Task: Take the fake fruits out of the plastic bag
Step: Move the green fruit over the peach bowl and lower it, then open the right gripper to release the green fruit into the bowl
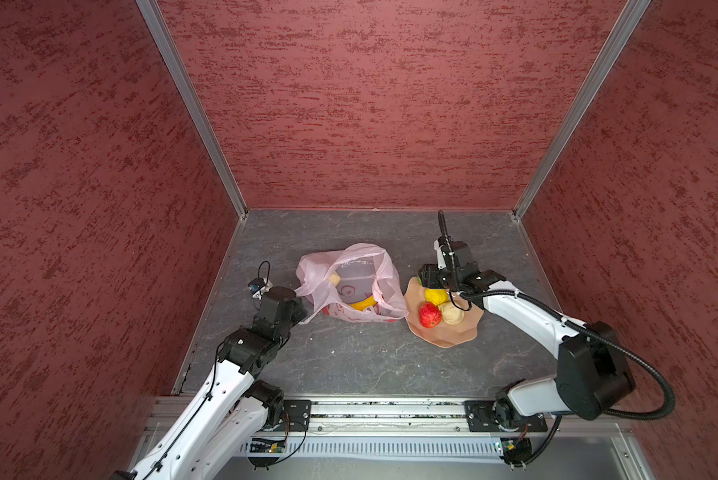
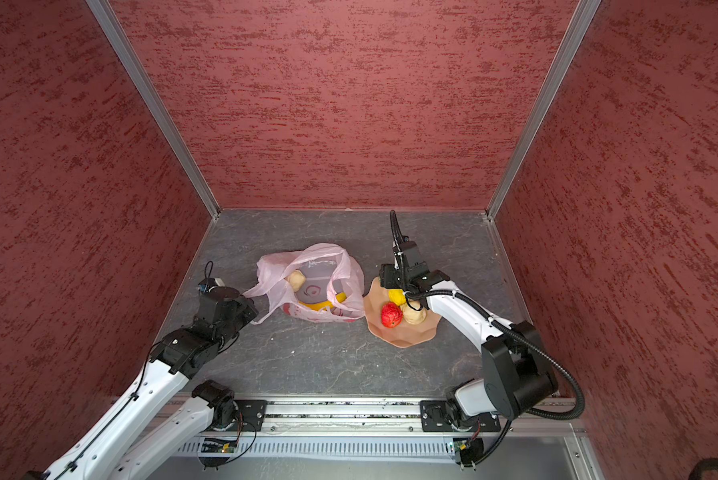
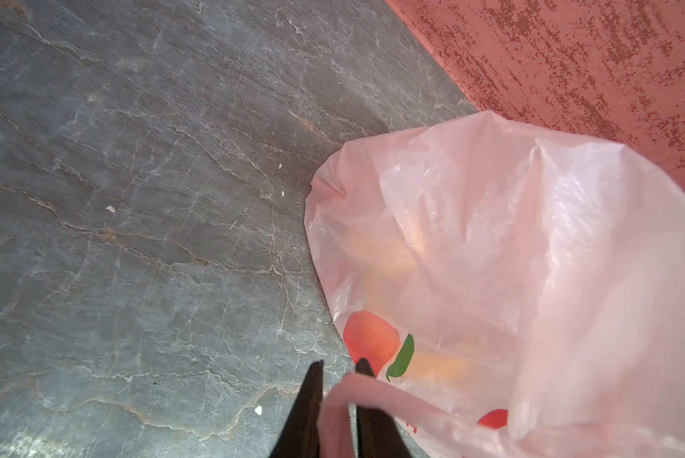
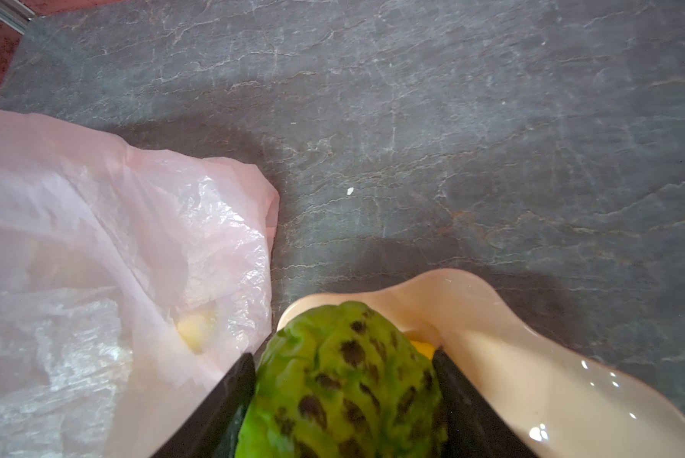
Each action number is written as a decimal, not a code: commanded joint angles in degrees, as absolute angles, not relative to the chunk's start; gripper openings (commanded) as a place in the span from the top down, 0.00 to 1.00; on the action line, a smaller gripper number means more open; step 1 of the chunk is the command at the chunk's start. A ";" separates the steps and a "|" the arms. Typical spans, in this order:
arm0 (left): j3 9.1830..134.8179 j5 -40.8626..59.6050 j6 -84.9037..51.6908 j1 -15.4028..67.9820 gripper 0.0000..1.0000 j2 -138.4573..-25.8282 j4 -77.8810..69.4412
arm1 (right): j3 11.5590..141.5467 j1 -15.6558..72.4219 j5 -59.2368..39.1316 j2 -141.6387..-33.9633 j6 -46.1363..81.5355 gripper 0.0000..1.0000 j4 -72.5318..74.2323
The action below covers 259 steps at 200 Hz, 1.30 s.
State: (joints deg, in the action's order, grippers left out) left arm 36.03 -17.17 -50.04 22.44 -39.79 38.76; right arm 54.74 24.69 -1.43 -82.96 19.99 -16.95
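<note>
Bare bowl space beside the yellow ball (image 1: 435, 296) is below and back of my right gripper, so I should move it down and back and release the knobbly green fruit.
The pink plastic bag (image 1: 351, 266) (image 2: 313, 262) lies open in the middle of the floor. Inside it are a yellow banana (image 1: 363, 304) and a beige lump (image 1: 333, 279). My left gripper (image 1: 299, 296) (image 3: 340, 363) is shut on one loop handle (image 3: 372, 390), pulling it out to the left. My right gripper (image 1: 426, 278) (image 4: 345, 355) is shut on a knobbly green fruit (image 4: 345, 388) and holds it over the near-bag rim of the peach bowl (image 1: 444, 334) (image 4: 491, 313). The bowl holds a yellow ball (image 1: 435, 296), a red ball (image 1: 430, 315) and a beige lump (image 1: 452, 313).
Red textured walls (image 1: 370, 104) close the grey stone floor (image 1: 349, 361) on three sides. A metal rail (image 1: 390, 411) with both arm bases runs along the front edge. The bowl almost touches the bag's right side.
</note>
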 commanded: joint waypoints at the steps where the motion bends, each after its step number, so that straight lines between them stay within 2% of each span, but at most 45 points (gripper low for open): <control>1: 37.52 -16.80 -48.62 21.91 0.82 -39.90 38.89 | 54.17 24.86 -5.03 -84.98 20.73 0.65 -13.71; 117: 37.09 -15.82 -48.36 21.49 0.82 -40.21 38.06 | 50.83 28.12 -4.05 -87.51 22.41 0.61 -12.42; 259: 35.95 -15.60 -48.46 21.27 0.82 -38.50 37.98 | 49.56 28.80 -2.80 -87.89 22.94 0.39 -12.41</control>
State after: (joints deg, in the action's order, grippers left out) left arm 36.03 -16.32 -49.17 21.80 -38.65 38.68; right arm 50.17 28.29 -4.23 -87.68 22.15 -13.74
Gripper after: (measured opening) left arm 0.179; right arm 0.662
